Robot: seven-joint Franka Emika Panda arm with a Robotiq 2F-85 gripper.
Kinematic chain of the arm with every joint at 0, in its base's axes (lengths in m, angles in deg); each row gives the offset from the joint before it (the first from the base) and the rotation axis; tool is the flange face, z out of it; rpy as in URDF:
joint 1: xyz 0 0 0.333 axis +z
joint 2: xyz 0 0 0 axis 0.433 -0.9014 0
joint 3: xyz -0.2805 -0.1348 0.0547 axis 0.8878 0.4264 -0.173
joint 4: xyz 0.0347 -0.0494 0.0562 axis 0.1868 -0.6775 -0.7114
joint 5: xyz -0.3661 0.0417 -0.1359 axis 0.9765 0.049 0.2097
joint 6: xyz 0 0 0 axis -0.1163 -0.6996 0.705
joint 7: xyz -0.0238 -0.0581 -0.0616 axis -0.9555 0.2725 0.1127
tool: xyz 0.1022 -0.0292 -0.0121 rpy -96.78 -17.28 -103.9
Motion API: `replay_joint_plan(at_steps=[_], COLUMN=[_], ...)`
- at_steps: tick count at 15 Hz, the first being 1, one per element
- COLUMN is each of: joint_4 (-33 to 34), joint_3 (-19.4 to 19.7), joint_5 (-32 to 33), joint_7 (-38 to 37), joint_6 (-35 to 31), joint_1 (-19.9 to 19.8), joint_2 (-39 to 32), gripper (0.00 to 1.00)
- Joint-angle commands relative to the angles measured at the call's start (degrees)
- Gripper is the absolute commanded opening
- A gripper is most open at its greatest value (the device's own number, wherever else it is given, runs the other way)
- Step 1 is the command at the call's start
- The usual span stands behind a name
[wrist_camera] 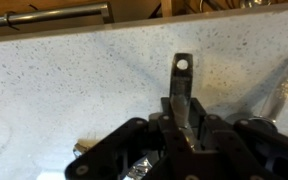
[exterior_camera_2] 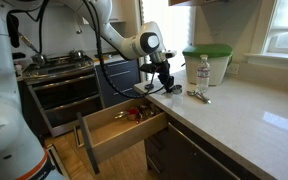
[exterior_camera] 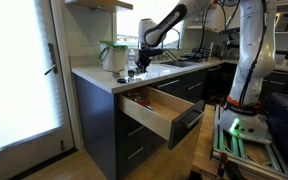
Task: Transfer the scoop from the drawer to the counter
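Note:
My gripper should next lower the metal scoop slightly onto the pale speckled counter near its edge (exterior_camera_2: 171, 97) (wrist_camera: 152, 84) and release it, since the spot below its handle is clear.
My gripper (wrist_camera: 181, 118) is shut on the scoop (wrist_camera: 182, 75); its flat metal handle with a hole sticks out from the jaws over the pale speckled counter (wrist_camera: 74, 80). In both exterior views the gripper (exterior_camera: 134, 70) (exterior_camera_2: 167, 86) hangs low over the counter (exterior_camera: 169, 70) (exterior_camera_2: 234, 118), near its edge. The drawer (exterior_camera: 156, 112) (exterior_camera_2: 119, 135) stands pulled open below, a pale wood box with a dark grey front. The scoop's bowl is hidden by the fingers.
A green-lidded container (exterior_camera: 112, 55) (exterior_camera_2: 206, 62) and a water bottle (exterior_camera_2: 203, 72) stand on the counter behind the gripper. A metal utensil (exterior_camera_2: 198, 96) (wrist_camera: 284, 85) lies beside it. Small items (exterior_camera_2: 134, 113) lie in the drawer. A stove (exterior_camera_2: 59, 66) is beyond.

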Motion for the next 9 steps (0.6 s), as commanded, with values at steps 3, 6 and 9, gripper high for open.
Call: replay_joint_plan(at_steps=[3,6,9], joint_4=[-0.1,0.0,-0.1], joint_3=[2.4,2.9,3.2], joint_5=[-1.4,-1.5,-1.6], joint_7=[3.3,3.8,4.1], joint_6=[-5.2,-7.1,-8.0], joint_1=[0.7,1.1,1.5], joint_2=[-2.5,-3.3,-3.8], gripper=[0.05,0.05,0.06])
